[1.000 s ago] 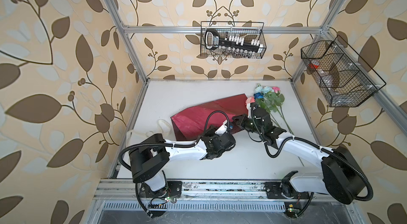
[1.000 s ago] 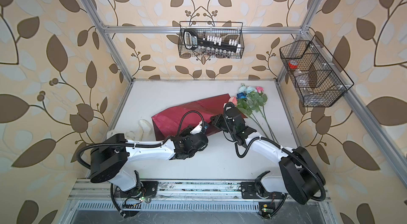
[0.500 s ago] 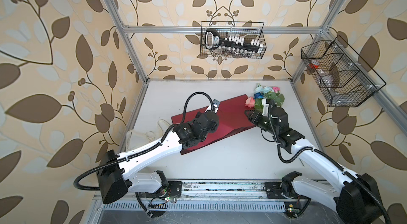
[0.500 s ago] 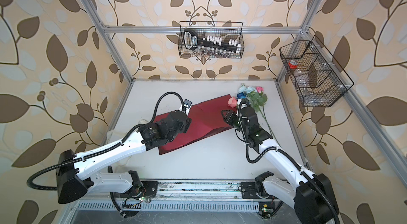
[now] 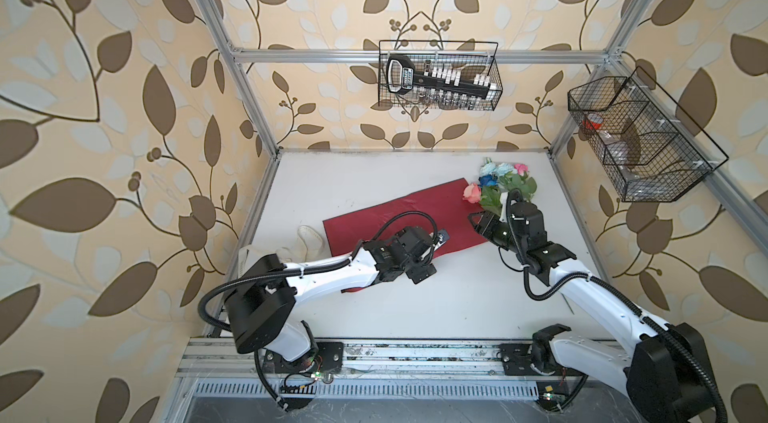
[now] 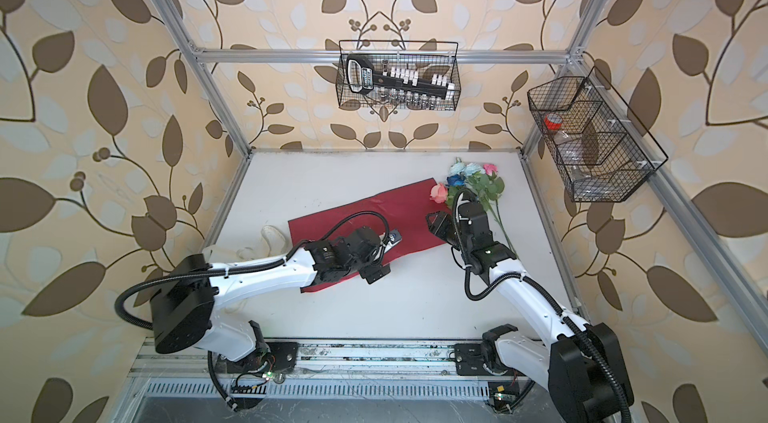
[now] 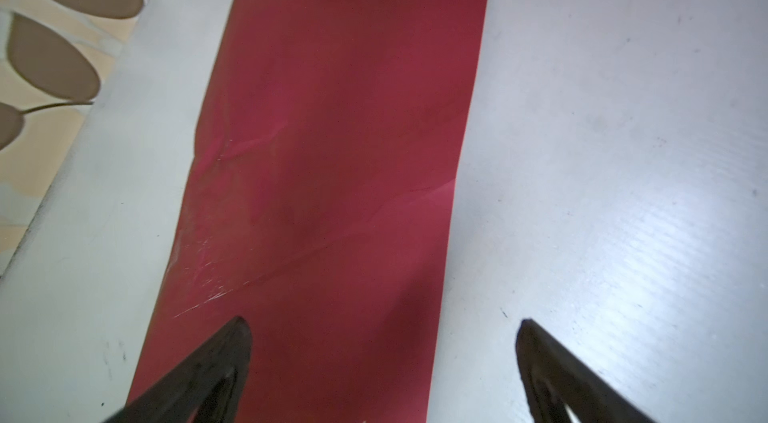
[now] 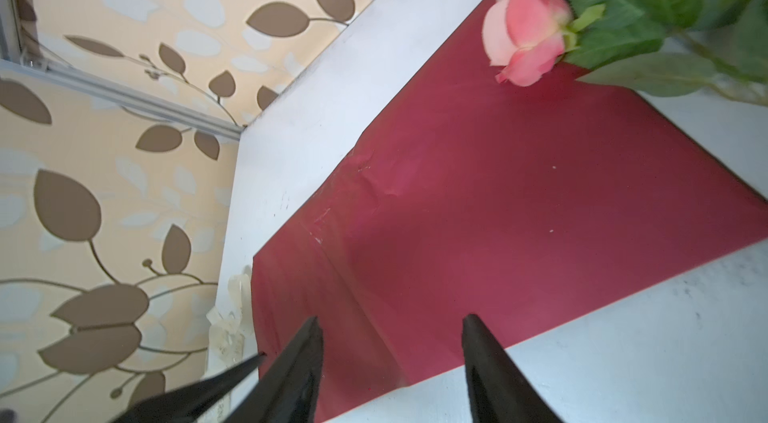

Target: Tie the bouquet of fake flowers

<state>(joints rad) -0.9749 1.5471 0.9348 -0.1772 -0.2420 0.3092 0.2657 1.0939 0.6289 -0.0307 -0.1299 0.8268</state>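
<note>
I will move my left gripper down and toward the bouquet next, and close it on the red, because the sheet's near edge (image 5: 457,251) (image 7: 449,239) runs below it, between its open fingers.
The bouquet of fake flowers (image 5: 505,184) (image 6: 473,184) lies at the back right of the table, pink, pale-blue and dark-blue blooms over green leaves. Its pink rose (image 8: 525,32) rests on the corner of the red sheet (image 5: 395,217) (image 7: 332,109). My right gripper (image 5: 478,225) (image 8: 390,319) hovers open over the sheet's right end, just in front of the blooms, holding nothing. At the sheet's front edge my left gripper (image 5: 434,256) (image 7: 382,321) stands wide open and empty, one finger over the red, one over bare table. The stems are partly hidden behind the right arm.
A cream ribbon (image 5: 309,238) (image 8: 237,317) lies crumpled left of the sheet. A wire basket (image 5: 438,80) with tools hangs on the back wall, and another basket (image 5: 640,142) hangs on the right wall. The white table (image 5: 457,304) stretches in front of the sheet.
The left gripper has come back from the sheet's back left to its front edge and opened wide. The right gripper has opened and drawn back toward the flowers. The sheet lies flat.
</note>
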